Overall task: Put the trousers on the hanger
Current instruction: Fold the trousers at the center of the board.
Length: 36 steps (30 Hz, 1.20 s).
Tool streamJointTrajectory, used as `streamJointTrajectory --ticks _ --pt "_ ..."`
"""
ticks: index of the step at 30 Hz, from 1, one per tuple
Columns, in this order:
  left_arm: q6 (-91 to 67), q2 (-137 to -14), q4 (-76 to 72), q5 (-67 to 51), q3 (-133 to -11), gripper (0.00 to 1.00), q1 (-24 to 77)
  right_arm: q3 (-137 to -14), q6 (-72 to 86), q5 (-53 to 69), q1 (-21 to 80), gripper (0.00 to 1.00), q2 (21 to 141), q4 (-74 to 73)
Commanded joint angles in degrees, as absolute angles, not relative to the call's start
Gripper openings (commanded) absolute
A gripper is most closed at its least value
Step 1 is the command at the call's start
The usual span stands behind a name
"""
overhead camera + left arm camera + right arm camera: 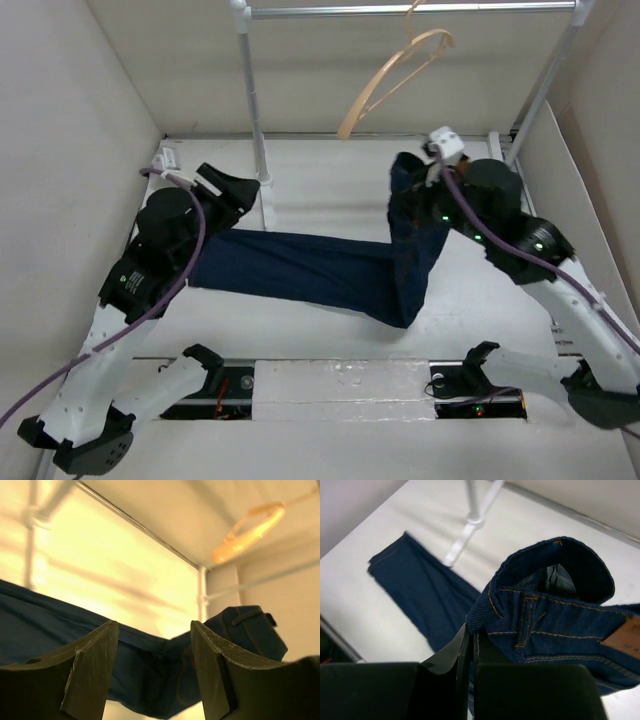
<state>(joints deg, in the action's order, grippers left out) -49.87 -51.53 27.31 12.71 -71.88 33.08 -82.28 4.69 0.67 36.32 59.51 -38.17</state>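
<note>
The right gripper carries the waistband over to the left in the top view next, down onto the trousers' leg ends below, and releases it.
The dark blue trousers (300, 265) lie across the table, legs stretched to the left and the waistband end raised at the right. My right gripper (472, 630) is shut on the waistband edge (560, 610), where a tan patch (625, 637) shows; in the top view this gripper (418, 175) shows plainly at the cloth. My left gripper (248, 197) hovers open near the leg ends, nothing between its fingers (152, 625); the trousers (30, 625) lie beyond them. The pale hanger (390, 75) hangs tilted from the rail, above and behind the waistband, and shows at the upper right of the left wrist view as well (250, 530).
A silver rail (400, 10) runs across the back on two white posts, one at the left (252, 100) and one at the right (545, 85). The left post's foot (465, 535) stands close behind the trouser legs. Walls close in on both sides.
</note>
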Motion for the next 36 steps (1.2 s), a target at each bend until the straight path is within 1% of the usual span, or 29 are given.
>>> streamJointTrajectory --ticks 1,4,7,8,10,11,12,14,15,16,17,18,19,20,21,22,23,24,25,26,27,28,29,30,31,32,34,35,36 --pt "-44.6 -50.9 37.3 15.3 -73.6 0.56 28.2 -89.5 6.4 -8.5 50.1 0.0 68.7 -27.1" --pt "-44.6 -50.8 40.0 20.7 -76.0 0.57 28.2 -94.6 6.0 -11.7 55.8 0.0 76.4 -25.1" --pt "-45.4 -51.4 41.9 25.6 -83.1 0.57 28.2 -101.2 4.8 -12.9 60.4 0.0 86.5 -23.3" --pt "-45.3 -52.1 42.2 26.8 -88.7 0.58 28.2 -103.0 4.5 -12.4 61.0 0.0 88.9 -22.5" --pt "-43.7 -54.0 42.6 29.9 -95.6 0.58 28.2 -108.0 4.4 -9.6 62.4 0.0 96.7 -20.3" --pt "-42.6 -55.0 43.1 30.6 -103.3 0.59 28.2 -110.3 4.4 -8.7 62.9 0.0 99.6 -20.1" --pt "-41.1 -56.1 43.7 31.4 -107.4 0.58 28.2 -115.3 4.1 -8.0 63.7 0.0 102.5 -20.0" --pt "-39.6 -58.9 45.5 33.0 -116.7 0.59 28.2 -119.3 4.0 -6.8 65.7 0.0 110.7 -17.6" --pt "-38.2 -59.5 45.7 33.3 -118.5 0.59 28.2 -121.4 4.8 -6.0 66.3 0.0 113.7 -16.4" --pt "-38.2 -59.8 46.1 34.3 -119.4 0.59 28.2 -125.7 5.5 -5.9 66.8 0.0 120.2 -15.5" --pt "-38.3 -59.5 46.1 34.9 -118.2 0.59 28.2 -128.6 7.3 -2.8 67.6 0.18 126.0 -13.5" --pt "-38.4 -59.5 46.0 35.0 -118.2 0.59 28.2 -128.7 7.3 -2.7 67.6 0.18 126.0 -11.8" --pt "-38.4 -58.1 45.4 35.1 -114.9 0.59 28.2 -131.0 8.0 -0.6 67.6 0.49 131.3 -11.4" --pt "-38.1 -57.4 44.7 34.9 -113.0 0.59 28.2 -132.6 8.6 2.1 67.6 0.59 133.3 -11.9" --pt "-38.2 -56.7 44.2 35.4 -111.0 0.59 28.2 -133.6 9.2 8.6 67.1 0.6 134.4 -12.4" --pt "-38.6 -55.4 43.4 35.6 -107.4 0.59 28.2 -130.4 9.2 11.0 67.1 0.62 134.3 -11.1" --pt "-38.2 -54.8 42.6 35.4 -105.3 0.59 28.2 -126.6 8.8 11.7 66.5 0.64 130.3 -9.6" --pt "-38.1 -54.2 41.1 35.0 -103.3 0.59 28.2 -122.2 8.1 10.8 66.5 0.7 127.0 -6.4" --pt "-38.7 -54.1 40.7 35.1 -100.2 0.59 28.2 -117.7 7.6 10.1 66.5 0.79 123.7 -5.2" --pt "-38.4 -54.2 40.3 34.8 -98.8 0.59 28.2 -109.5 7.1 9.6 65.8 0.8 117.0 -4.2" --pt "-38.2 -54.6 39.1 33.9 -97.2 0.6 28.2 -106.0 6.6 7.8 64.5 0.81 113.9 -4.0" --pt "-38.5 -56.2 38.9 33.6 -94.6 0.6 28.2 -102.5 6.6 6.9 63.6 0.77 110.8 -4.2" --pt "-38.4 -57.6 38.5 33.4 -93.5 0.6 28.2 -96.0 6.2 6.3 62.8 0.72 108.0 -4.5" --pt "-38.4 -58.8 37.7 31.7 -92.1 0.6 28.2 -92.9 5.6 5.0 60.7 0.64 102.8 -5.5" --pt "-38.8 -62.5 38.2 31.6 -91.4 0.6 28.2 -90.1 5.5 4.7 59.4 0.4 100.3 -6.4" --pt "-40.5 -64.1 39.0 31.6 -91.5 0.6 28.2 -87.4 4.1 4.7 58.4 0.21 98.1 -7.0" --pt "-41.2 -67.4 39.4 30.7 -90.4 0.62 27.2 -79.6 2.6 3.4 55.7 0.0 91.4 -9.8" --pt "-41.0 -68.1 38.9 29.2 -89.2 0.63 25.6 -77.1 2.2 2.4 54.9 0.0 89.1 -11.1" --pt "-39.4 -68.8 38.7 21.7 -88.0 0.63 22.7 -72.6 1.7 0.8 54.2 0.0 86.8 -13.5"
